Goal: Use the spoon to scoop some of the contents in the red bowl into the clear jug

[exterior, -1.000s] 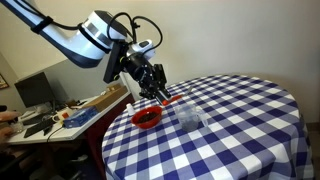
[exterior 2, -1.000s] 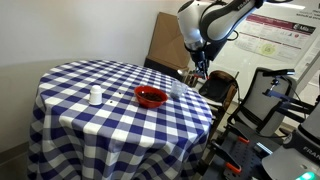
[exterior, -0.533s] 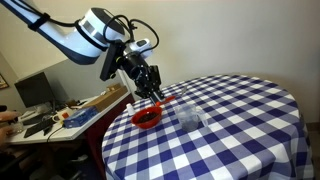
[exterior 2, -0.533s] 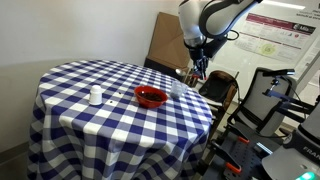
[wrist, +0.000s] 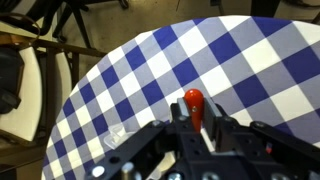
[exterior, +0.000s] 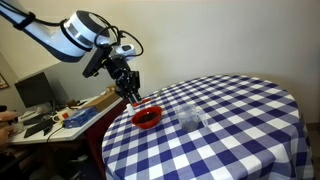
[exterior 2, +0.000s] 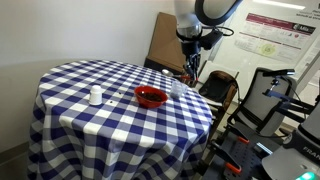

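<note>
The spoon goes down in my gripper toward the near rim of the red bowl point(exterior: 147, 117) next for release there, because it still hangs in the fingers above it.
My gripper point(exterior: 129, 90) is shut on the spoon point(wrist: 194, 102), whose rounded red handle end sticks out between the jaws in the wrist view. In an exterior view the spoon point(exterior: 135, 102) runs roughly level from the fingers, with its red handle end near the red bowl point(exterior: 147, 117). The bowl's dark contents point(exterior: 148, 118) show inside. The clear jug point(exterior: 190, 117) stands on the checked cloth right of the bowl. In an exterior view the gripper point(exterior 2: 191, 70) hangs above the jug point(exterior 2: 178, 89), with the red bowl point(exterior 2: 151, 97) beside it. The spoon's silver scoop end sticks out to the left of the gripper in the second exterior view.
The round table point(exterior: 240, 130) carries a blue-and-white checked cloth. A small white container point(exterior 2: 95, 96) stands on it apart from the bowl. A cluttered desk point(exterior: 60, 115) lies beyond the table edge. Chairs and equipment point(exterior 2: 260, 100) crowd the floor next to the table.
The arm has swung and turned the wrist, carrying the spoon from over the gap between bowl and jug to near the bowl. The grip has stayed shut. Bowl and jug have not moved.
</note>
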Controlling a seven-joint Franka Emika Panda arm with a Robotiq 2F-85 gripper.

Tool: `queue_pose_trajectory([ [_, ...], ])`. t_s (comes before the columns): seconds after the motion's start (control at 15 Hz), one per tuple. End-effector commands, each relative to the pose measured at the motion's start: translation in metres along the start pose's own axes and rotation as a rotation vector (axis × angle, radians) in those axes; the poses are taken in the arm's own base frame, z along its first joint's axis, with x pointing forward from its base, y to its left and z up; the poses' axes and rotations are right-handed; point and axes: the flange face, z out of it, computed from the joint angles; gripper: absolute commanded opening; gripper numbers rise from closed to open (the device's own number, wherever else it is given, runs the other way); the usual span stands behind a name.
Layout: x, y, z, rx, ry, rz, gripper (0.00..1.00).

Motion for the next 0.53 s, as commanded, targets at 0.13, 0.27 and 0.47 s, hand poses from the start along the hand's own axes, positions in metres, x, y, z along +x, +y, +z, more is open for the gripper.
queue_pose_trajectory([
  [0.13, -0.01, -0.051, -0.007, 0.083, -0.027, -0.168, 0.1],
  [0.27, -0.007, -0.061, -0.002, 0.113, -0.053, -0.204, 0.1],
  [0.47, 0.004, -0.068, 0.01, 0.164, -0.097, -0.228, 0.1],
])
